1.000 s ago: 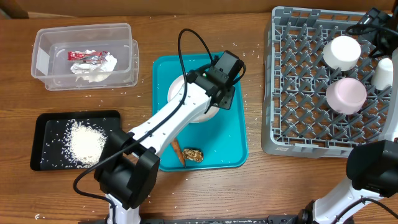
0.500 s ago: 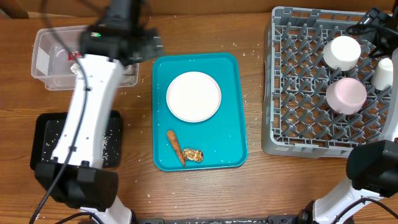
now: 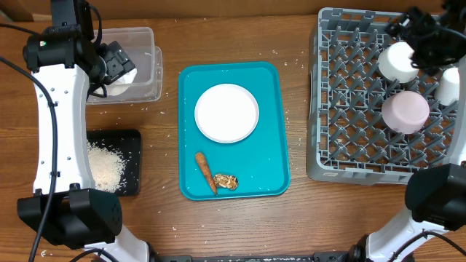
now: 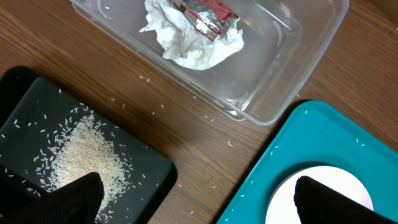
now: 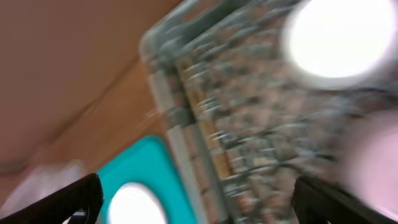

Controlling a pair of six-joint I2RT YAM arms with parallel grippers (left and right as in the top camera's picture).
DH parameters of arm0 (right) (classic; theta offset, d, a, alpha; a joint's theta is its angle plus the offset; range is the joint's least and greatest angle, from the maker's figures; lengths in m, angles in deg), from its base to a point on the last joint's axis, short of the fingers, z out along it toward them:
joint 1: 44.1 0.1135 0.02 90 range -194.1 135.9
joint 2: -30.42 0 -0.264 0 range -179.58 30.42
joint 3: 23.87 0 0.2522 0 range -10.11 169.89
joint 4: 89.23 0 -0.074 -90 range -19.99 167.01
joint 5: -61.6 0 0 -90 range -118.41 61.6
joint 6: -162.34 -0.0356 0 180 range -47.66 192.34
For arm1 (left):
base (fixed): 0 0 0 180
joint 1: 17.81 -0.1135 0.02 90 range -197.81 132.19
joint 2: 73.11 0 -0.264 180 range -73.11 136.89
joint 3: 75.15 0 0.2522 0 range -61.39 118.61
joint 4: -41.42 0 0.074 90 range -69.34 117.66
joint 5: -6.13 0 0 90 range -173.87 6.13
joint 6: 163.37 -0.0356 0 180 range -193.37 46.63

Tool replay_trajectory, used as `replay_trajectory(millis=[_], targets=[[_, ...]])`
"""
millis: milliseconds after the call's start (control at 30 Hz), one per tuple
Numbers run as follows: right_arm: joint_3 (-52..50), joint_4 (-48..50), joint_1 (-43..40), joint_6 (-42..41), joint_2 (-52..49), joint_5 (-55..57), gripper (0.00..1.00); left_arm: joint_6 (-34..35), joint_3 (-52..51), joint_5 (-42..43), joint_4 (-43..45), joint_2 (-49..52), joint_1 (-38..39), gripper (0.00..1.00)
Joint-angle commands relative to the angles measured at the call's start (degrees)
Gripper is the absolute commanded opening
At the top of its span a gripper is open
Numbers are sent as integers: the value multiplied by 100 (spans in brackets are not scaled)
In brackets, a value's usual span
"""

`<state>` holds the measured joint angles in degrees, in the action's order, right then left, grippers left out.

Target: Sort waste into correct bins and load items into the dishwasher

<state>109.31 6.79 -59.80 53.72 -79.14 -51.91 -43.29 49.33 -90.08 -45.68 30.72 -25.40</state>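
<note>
I will next swing my right gripper over to the white plate below, to the left in the overhead view. Then I will lower it onto its rack-side rim [image 3: 255,107] [image 5: 163,209], the plate's nearest edge.
My left gripper [image 3: 119,64] hangs open and empty above the clear tub [image 3: 148,69]; in the left wrist view its fingertips [image 4: 78,196] straddle bare wood. In the tub [image 4: 280,68] lie a crumpled napkin [image 4: 196,40] and the red-and-silver wrapper [image 4: 208,11]. Rice [image 3: 105,171] is heaped in the black tray [image 3: 131,142]. The white plate [image 3: 226,112], the carrot [image 3: 206,172] and a brown lump [image 3: 226,181] sit on the teal tray [image 3: 273,153]. The grey rack [image 3: 349,109] holds a white bowl [image 3: 400,60], a pink bowl [image 3: 406,110] and a white cup [image 3: 450,86]. My right gripper [image 3: 421,35] hovers open over the rack's back right.
Loose rice grains are scattered on the wooden table [image 3: 167,211] around the tub and both trays. My left arm [image 3: 62,138] crosses over the black tray's left half. The right wrist view is motion-blurred, showing the rack [image 5: 249,106] and the plate [image 5: 134,205].
My left arm swung from above the plate far to the left and now hangs over the clear tub, its jaws wider apart. The right gripper has shifted left over the rack.
</note>
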Motion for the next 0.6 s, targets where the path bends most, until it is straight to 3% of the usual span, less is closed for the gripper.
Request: replay_trajectory(millis=[0, 133, 300, 567], targets=[[57, -129, 870, 1097, -13, -1008, 100, 83, 28, 28, 24, -33, -11, 100], [55, -769, 2315, 1270, -262, 1443, 100, 81, 28, 28, 44, -33, -11, 100], [55, -704, 3486, 1290, -748, 2616, 100, 79, 28, 28, 44, -33, -11, 100], [55, -505, 3912, 1274, -1696, 2330, 100, 79, 28, 28, 48, -33, -11, 100]])
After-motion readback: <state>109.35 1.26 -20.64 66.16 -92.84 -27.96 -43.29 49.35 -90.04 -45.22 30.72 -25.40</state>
